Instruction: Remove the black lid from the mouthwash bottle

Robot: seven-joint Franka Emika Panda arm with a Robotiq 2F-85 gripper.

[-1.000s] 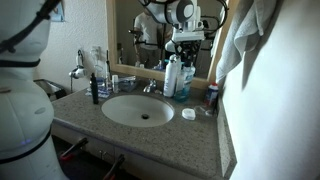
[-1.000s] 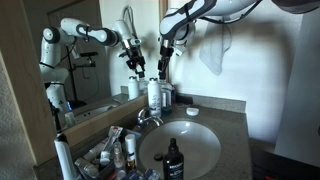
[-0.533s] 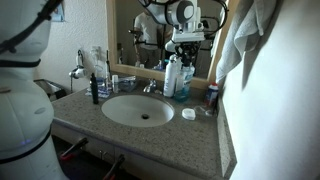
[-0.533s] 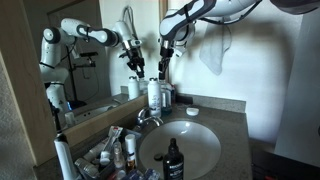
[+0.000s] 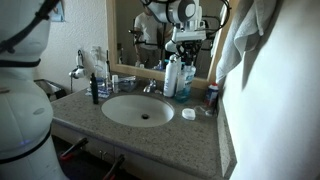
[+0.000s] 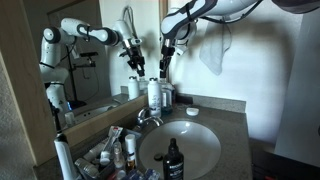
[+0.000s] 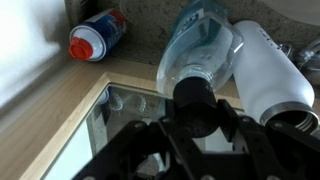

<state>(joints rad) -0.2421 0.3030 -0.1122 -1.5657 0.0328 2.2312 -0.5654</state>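
The robot's gripper needs to move back and down to let go of the lid on the counter (image 5: 179,107) beside the white cap, as that spot is below the gripper and is bare.
In the wrist view the translucent blue mouthwash bottle (image 7: 200,50) stands by the mirror with the black lid (image 7: 195,103) on its neck. My gripper (image 7: 196,118) has a finger on each side of the lid and looks shut on it. In both exterior views the gripper (image 5: 185,52) (image 6: 165,66) points down at a tilt over the bottles at the back of the counter. The blue bottle (image 5: 184,82) (image 6: 166,97) is partly hidden behind the white bottle (image 5: 172,76) (image 6: 153,95).
The white bottle (image 7: 265,75) touches the blue one. A small red-and-white container (image 7: 96,35) (image 5: 212,97) stands near the wall. A white cap (image 5: 188,114) lies by the sink (image 5: 140,110). A slim dark bottle (image 5: 96,88) (image 6: 173,160) and several toiletries (image 6: 110,152) stand by the basin. The faucet (image 6: 148,117) is near.
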